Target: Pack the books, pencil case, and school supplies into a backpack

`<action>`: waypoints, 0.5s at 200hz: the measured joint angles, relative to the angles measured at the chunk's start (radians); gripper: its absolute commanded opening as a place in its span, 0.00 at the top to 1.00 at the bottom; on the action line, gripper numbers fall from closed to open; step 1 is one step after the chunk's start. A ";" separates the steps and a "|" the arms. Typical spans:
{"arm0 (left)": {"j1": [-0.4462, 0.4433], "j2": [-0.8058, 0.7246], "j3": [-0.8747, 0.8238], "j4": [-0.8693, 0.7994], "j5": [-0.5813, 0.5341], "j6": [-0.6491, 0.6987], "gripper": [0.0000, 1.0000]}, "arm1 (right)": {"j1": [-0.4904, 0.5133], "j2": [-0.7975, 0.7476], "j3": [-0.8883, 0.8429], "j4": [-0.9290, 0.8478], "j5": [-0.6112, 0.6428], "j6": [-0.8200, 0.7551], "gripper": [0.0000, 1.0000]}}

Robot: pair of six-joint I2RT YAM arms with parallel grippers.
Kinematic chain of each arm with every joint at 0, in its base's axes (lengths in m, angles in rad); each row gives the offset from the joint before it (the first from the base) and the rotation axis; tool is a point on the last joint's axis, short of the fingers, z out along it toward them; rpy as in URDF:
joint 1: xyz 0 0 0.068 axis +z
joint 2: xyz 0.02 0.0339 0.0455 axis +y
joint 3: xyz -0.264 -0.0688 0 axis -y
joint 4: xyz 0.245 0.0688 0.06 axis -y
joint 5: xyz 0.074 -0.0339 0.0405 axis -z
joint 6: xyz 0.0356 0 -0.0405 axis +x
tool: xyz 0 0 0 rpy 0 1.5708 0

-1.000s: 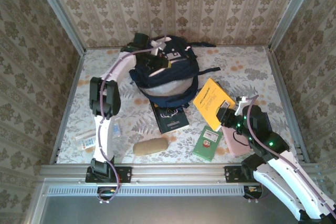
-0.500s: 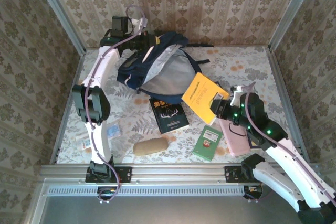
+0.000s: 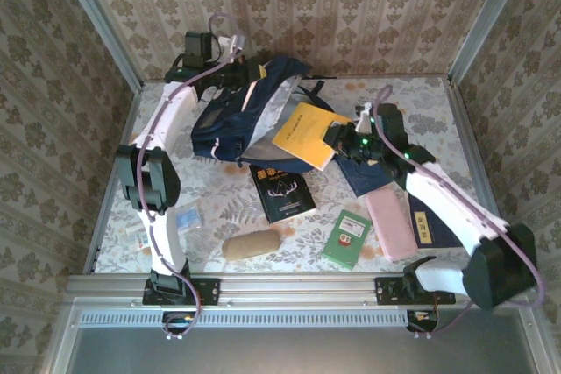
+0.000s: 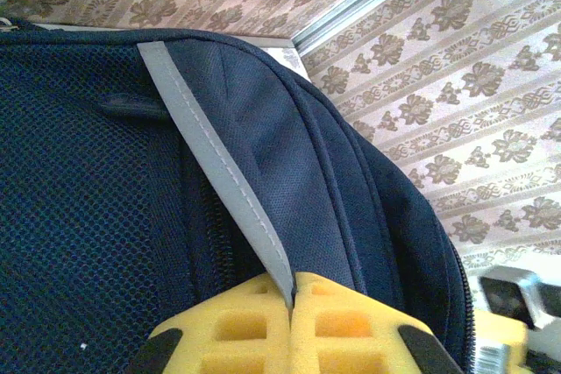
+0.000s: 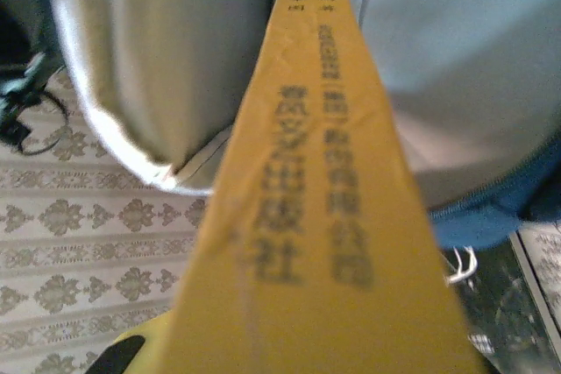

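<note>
My left gripper needs to move away from the orange-yellow book next, together with the pack's top edge, and then let go, because the pale grey strip is between its fingers.
The navy backpack lies at the back of the table, its mouth open and its grey lining showing. My left gripper is shut on the pack's pale grey strip and holds the top edge up, yellow pads pressed together. My right gripper is shut on the orange-yellow book, whose far edge is at the mouth. In the right wrist view the book's spine points into the grey lining. On the table lie a black antler book, a green book, navy books and a tan pencil case.
A pink flat case lies beside the green book. A blue-and-white packet and another small packet sit by the left arm's base. Patterned walls with metal corner posts close in the table on three sides.
My right gripper has carried the orange-yellow book up and left from the table's right side to the backpack's mouth. The left gripper pulled the pack's top up and back, opening it, and still holds it.
</note>
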 measured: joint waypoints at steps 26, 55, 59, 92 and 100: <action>0.000 -0.007 -0.019 0.025 0.019 -0.019 1.00 | -0.006 0.181 0.087 0.101 -0.045 0.048 1.00; 0.000 -0.007 -0.032 0.048 0.034 -0.038 1.00 | -0.006 0.348 0.165 0.219 -0.096 0.115 1.00; 0.000 -0.007 -0.035 0.055 0.036 -0.044 1.00 | -0.004 0.367 0.174 0.229 -0.100 0.125 1.00; 0.002 -0.011 -0.068 0.113 0.053 -0.086 1.00 | 0.016 0.498 0.274 0.251 -0.108 0.161 0.98; 0.002 -0.013 -0.074 0.124 0.055 -0.093 1.00 | 0.026 0.534 0.311 0.252 -0.108 0.167 0.96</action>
